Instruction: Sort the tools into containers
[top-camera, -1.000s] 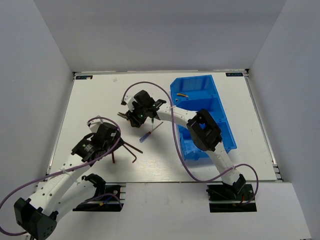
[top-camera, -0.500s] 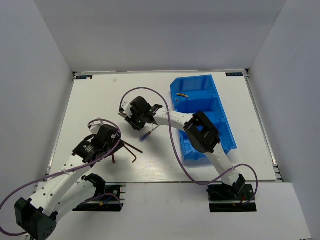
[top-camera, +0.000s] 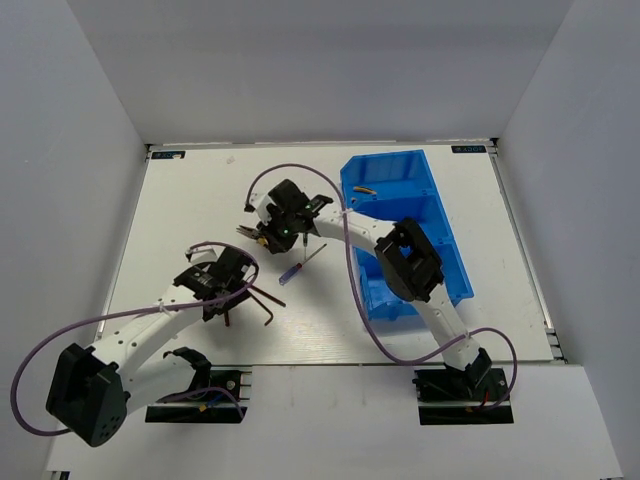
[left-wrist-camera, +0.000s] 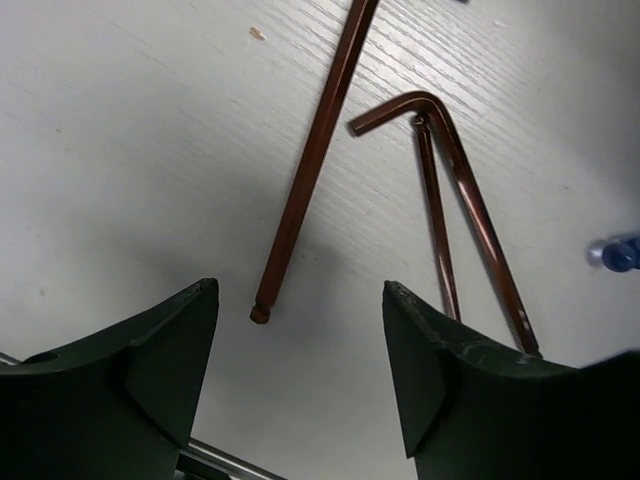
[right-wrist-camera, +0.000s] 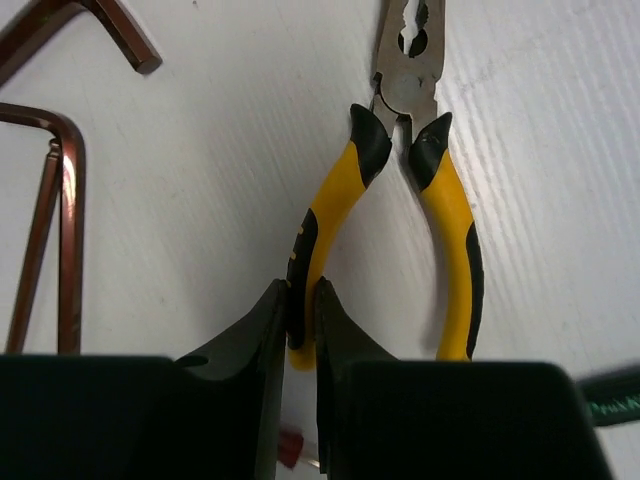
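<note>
The pliers should go up with my right gripper over the blue bin's far section (top-camera: 395, 177), which is to its right in the top view, and be released where another pair lies.
My right gripper (right-wrist-camera: 302, 290) is shut on the left handle of yellow-handled pliers (right-wrist-camera: 400, 150), which lie at or just above the white table; in the top view this gripper (top-camera: 262, 236) is left of the blue bin (top-camera: 452, 262). My left gripper (left-wrist-camera: 300, 290) is open and empty, its jaws wide apart just above the table near the end of an L-shaped brown hex key (left-wrist-camera: 310, 170). L-shaped hex keys (left-wrist-camera: 460, 190) lie to its right. In the top view the left gripper (top-camera: 230, 305) is beside the hex keys (top-camera: 265, 305). A blue-handled screwdriver (top-camera: 295, 268) lies between the grippers.
The bin's far compartment holds another pair of pliers (top-camera: 367, 189). More hex keys (right-wrist-camera: 60, 200) lie left of the held pliers. A dark-green screwdriver handle (right-wrist-camera: 612, 398) shows at the right edge of the right wrist view. The right arm spans over the bin's near compartments.
My left arm has swung its wrist to the right, closer to the hex keys. My right gripper shifted slightly down-left and back, staying at the pliers.
</note>
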